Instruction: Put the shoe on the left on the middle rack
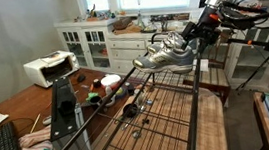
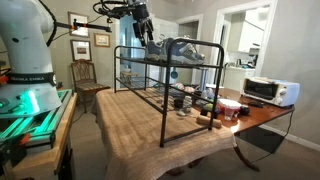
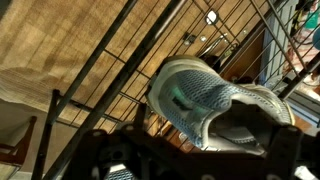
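Note:
My gripper comes down next with its fingers open around the nearer sneaker's heel end, since that end lies below it on the rack's top shelf.
A grey-silver sneaker with a pale sole lies on the top tier of the black wire rack, heel opening toward the wrist camera. In both exterior views it sits beside a near-identical sneaker, and the pair partly overlap. My gripper hangs right over the nearer sneaker's heel end, jaws open, dark fingers standing on either side of it. It shows above the rack's end in an exterior view and in an exterior view. The middle rack is a wire grid tier below.
The rack stands on a burlap-covered table. Small jars and clutter sit beside the rack's lower part, and a toaster oven stands at the far end. A keyboard is nearby.

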Robot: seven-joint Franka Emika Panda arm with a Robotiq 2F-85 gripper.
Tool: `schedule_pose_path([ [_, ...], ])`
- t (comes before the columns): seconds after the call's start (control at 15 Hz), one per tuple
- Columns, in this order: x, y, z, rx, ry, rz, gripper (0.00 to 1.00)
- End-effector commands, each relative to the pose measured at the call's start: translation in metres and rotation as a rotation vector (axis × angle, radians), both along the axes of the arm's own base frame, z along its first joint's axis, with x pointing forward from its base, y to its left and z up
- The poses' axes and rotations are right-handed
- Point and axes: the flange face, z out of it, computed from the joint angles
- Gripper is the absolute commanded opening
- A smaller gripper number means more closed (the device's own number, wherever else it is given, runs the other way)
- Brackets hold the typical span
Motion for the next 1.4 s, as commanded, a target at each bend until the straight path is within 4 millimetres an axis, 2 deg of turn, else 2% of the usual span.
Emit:
schedule_pose_path([
  [0.0,0.002,-0.004,-0.004,0.009,0.019,-0.059,1.0],
  [0.47,0.009,-0.006,-0.015,0.037,0.038,-0.098,1.0],
  [0.53,0.009,-0.006,-0.017,0.038,0.041,-0.101,0.9],
  [0.6,0.01,-0.006,-0.019,0.04,0.044,-0.104,0.74],
  [1.0,0.011,-0.007,-0.02,0.037,0.052,-0.121,0.27],
  [1.2,0.01,-0.008,-0.02,0.036,0.053,-0.118,0.07],
  [1.27,0.009,-0.009,-0.02,0.035,0.048,-0.109,0.02],
  [1.33,0.008,-0.009,-0.02,0.038,0.051,-0.11,0.03],
])
